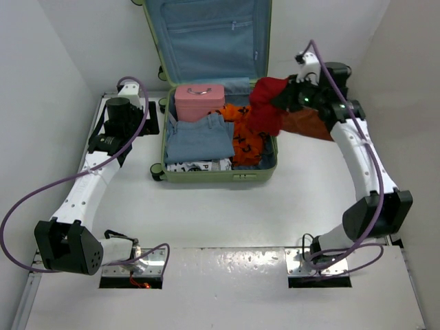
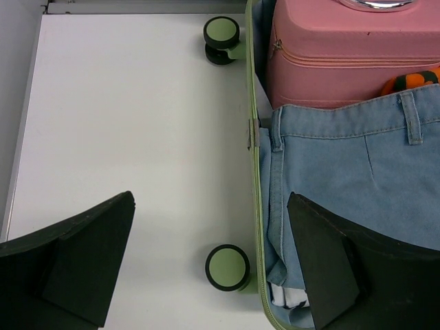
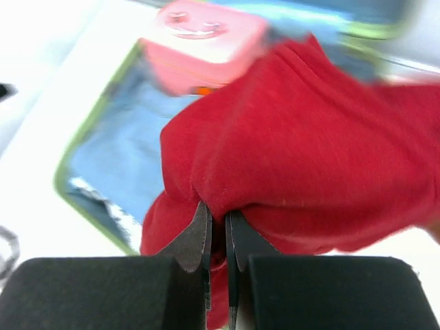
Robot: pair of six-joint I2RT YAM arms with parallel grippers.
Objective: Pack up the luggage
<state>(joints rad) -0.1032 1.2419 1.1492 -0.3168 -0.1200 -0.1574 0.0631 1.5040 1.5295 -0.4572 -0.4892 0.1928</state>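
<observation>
Next, my right gripper moves back and down over the orange garment's near end (image 1: 247, 149) and releases the red garment (image 1: 267, 106) there, as it still hangs across the suitcase's side rim.
The luggage (image 1: 213, 177), a light-green suitcase, lies open with its blue-lined lid raised at the back. Inside are a pink case (image 1: 199, 100), folded jeans (image 1: 199, 137), an orange patterned garment (image 1: 247, 137) and a white printed cloth (image 1: 199, 165). My right gripper (image 1: 290, 95) is shut on a red garment (image 1: 267, 106) held over the suitcase's right rear corner; in the right wrist view the gripper (image 3: 218, 220) pinches a fold of the red garment (image 3: 309, 137). My left gripper (image 2: 210, 206) is open, straddling the suitcase's left rim (image 2: 253, 103) above the jeans (image 2: 344, 158).
A darker red-orange cloth (image 1: 306, 124) lies or hangs outside the suitcase's right wall under the right arm. Two suitcase wheels (image 2: 222, 31) (image 2: 227, 267) stick out on the left side. White walls close in the table on the left, right and back.
</observation>
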